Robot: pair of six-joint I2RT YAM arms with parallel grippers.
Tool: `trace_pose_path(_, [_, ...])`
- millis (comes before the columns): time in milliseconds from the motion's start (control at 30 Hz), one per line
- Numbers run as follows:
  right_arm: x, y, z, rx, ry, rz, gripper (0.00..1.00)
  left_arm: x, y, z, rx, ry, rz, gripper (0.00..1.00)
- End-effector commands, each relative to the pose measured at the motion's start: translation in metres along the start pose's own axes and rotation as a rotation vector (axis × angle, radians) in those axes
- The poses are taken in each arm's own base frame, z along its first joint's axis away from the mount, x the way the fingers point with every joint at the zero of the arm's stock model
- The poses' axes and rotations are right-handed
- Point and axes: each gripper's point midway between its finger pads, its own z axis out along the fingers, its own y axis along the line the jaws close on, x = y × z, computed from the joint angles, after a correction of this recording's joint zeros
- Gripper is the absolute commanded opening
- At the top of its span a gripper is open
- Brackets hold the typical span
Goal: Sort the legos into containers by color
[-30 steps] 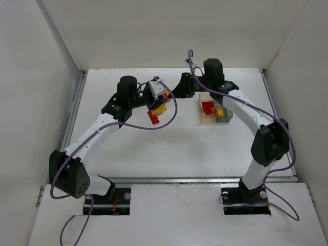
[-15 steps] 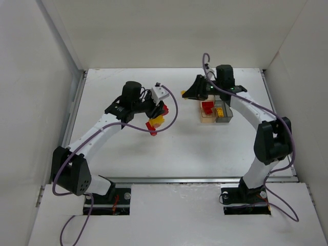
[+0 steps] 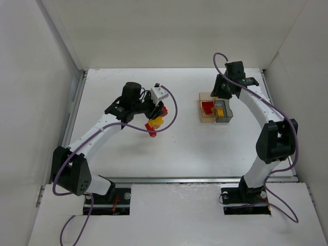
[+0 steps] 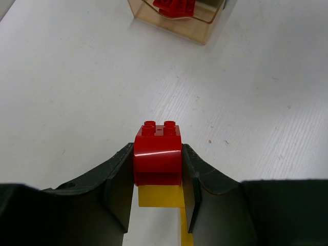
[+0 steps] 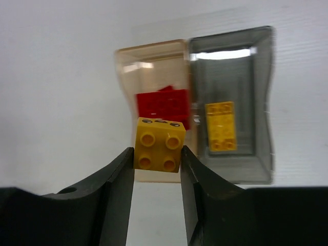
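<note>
I will lift my left gripper and tilt it toward the amber bin (image 3: 206,116) (image 4: 174,23), and let go short of it, because the stack it holds mixes red and yellow bricks and my right gripper needs to take hold of it first.
My left gripper (image 4: 158,179) is shut on a red lego (image 4: 158,154) with a yellow lego (image 4: 159,196) right under it. In the top view it (image 3: 155,114) sits left of centre over a small red and yellow cluster (image 3: 155,123). My right gripper (image 5: 157,159) is shut on a yellow lego (image 5: 159,144) and holds it above the far edge of the bins. The amber bin (image 5: 148,66) holds a red lego (image 5: 164,105). The grey bin (image 5: 228,46) holds a yellow lego (image 5: 221,125). In the top view the right gripper (image 3: 221,92) is at the bins' far edge.
The joined bins stand right of centre on the white table, amber (image 3: 205,119) on the left and grey (image 3: 224,119) on the right. The amber bin (image 4: 174,25) also shows at the top of the left wrist view. White walls enclose the table at back and sides.
My right gripper has swung right with the yellow lego, from left of the bins to over their far edge. The left gripper shifted slightly a second ago and has since held still.
</note>
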Motion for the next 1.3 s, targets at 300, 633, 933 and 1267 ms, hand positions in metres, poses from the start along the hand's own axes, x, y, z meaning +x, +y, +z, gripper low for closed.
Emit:
trace_pose_path(300, [0.029,-0.085,0.016,0.430,0.131,-0.115,0.38,-0.010,0.002,-0.002,-0.012,-0.044,-0.002,0.00])
trace_pose_path(633, [0.019,-0.056,0.004,0.341,0.095,-0.163,0.82,-0.014,0.004,-0.004,-0.026,-0.056,0.007,0.00])
trace_pose_path(933, [0.002,0.103,-0.071,-0.298,-0.215,-0.537,0.86,-0.037,-0.006,-0.006,0.048,-0.117,0.021,0.00])
trace_pose_path(1267, [0.039,0.198,-0.143,-0.878,-0.295,-0.753,0.85,-0.101,-0.018,-0.028,0.251,-0.310,0.099,0.00])
